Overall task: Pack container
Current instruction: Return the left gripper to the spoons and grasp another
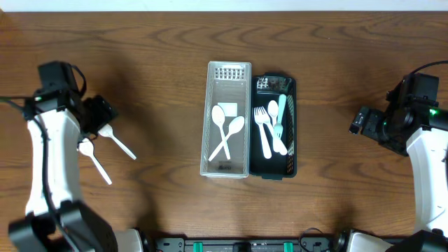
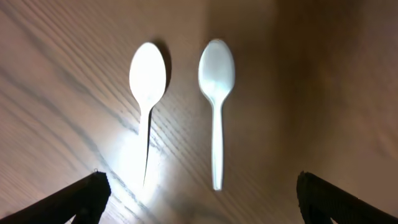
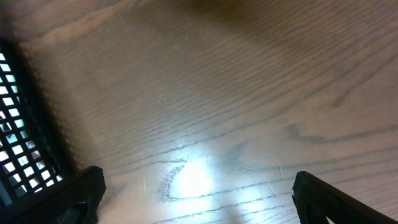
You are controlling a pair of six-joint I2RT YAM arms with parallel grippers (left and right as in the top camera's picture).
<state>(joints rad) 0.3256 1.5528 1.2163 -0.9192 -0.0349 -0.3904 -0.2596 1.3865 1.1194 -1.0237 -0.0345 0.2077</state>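
The spoon nearer the clear basket (image 1: pixel 242 119) lies loose, and its handle points between my open fingers. I will lower my left gripper next onto the spoon's handle near the bowl (image 1: pixel 115 139).
Two white plastic spoons lie loose on the table at the left: one (image 1: pixel 117 141) (image 2: pixel 216 93) and another (image 1: pixel 93 159) (image 2: pixel 147 93) beside it. My left gripper (image 1: pixel 98 112) (image 2: pixel 199 199) is open and empty just above them. A clear basket (image 1: pixel 242 119) in the middle holds two white spoons (image 1: pixel 225 131). A black basket (image 1: pixel 292 133) next to it holds white forks (image 1: pixel 263 129), a white spoon and a teal utensil (image 1: pixel 281 112). My right gripper (image 1: pixel 358 120) (image 3: pixel 196 199) is open and empty over bare wood at the right.
The black basket's mesh wall (image 3: pixel 25 143) shows at the left edge of the right wrist view. Both arms' white links run along the table's left and right sides.
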